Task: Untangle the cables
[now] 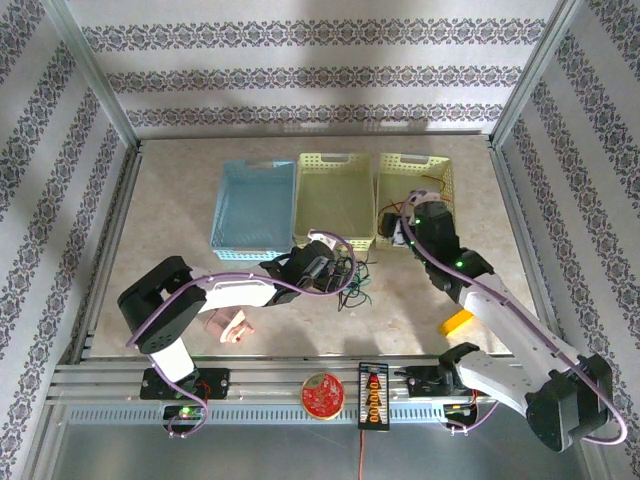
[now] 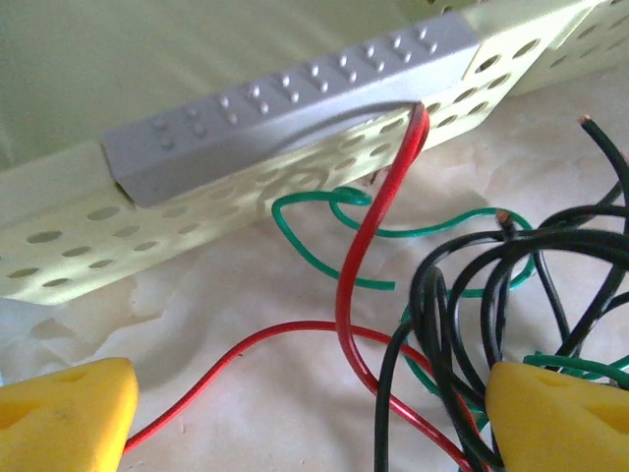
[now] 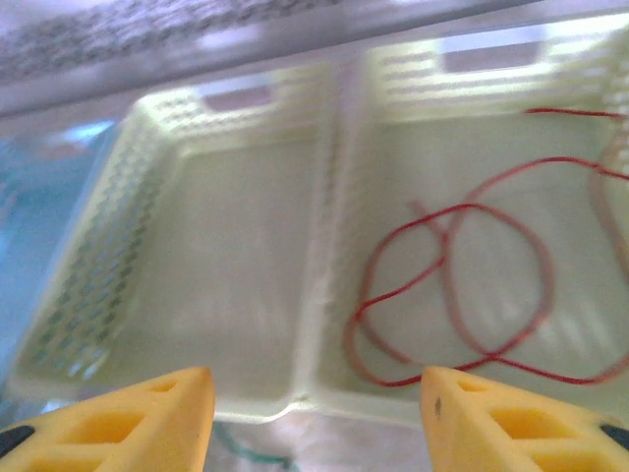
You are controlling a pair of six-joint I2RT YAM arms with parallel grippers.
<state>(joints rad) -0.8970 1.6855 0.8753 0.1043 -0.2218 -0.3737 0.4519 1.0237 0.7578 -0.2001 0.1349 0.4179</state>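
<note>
The red cable's part beside the black coils lies below my left gripper, between the open fingers. I need to lower my left gripper next and ease it back onto that part.
A tangle of thin red, green and black cables (image 1: pixel 352 278) lies on the table just in front of the middle yellow basket (image 1: pixel 335 200). My left gripper (image 1: pixel 335 265) hangs low over it, open. In the left wrist view a red cable (image 2: pixel 359 285) and black cables (image 2: pixel 442 324) run between its yellow fingertips (image 2: pixel 64 418), and a green cable (image 2: pixel 324 221) lies beyond them by the basket wall. My right gripper (image 3: pixel 319 428) is open and holds nothing, hovering at the near rim of the right yellow basket (image 3: pixel 472 167). A loose red cable (image 3: pixel 462 285) lies coiled inside that basket.
A blue basket (image 1: pixel 252 208) stands left of the two yellow ones. A pink object (image 1: pixel 228 326) and a yellow block (image 1: pixel 456 322) lie near the front. A red disc (image 1: pixel 320 393) and a black connector strip (image 1: pixel 371 395) sit on the front rail.
</note>
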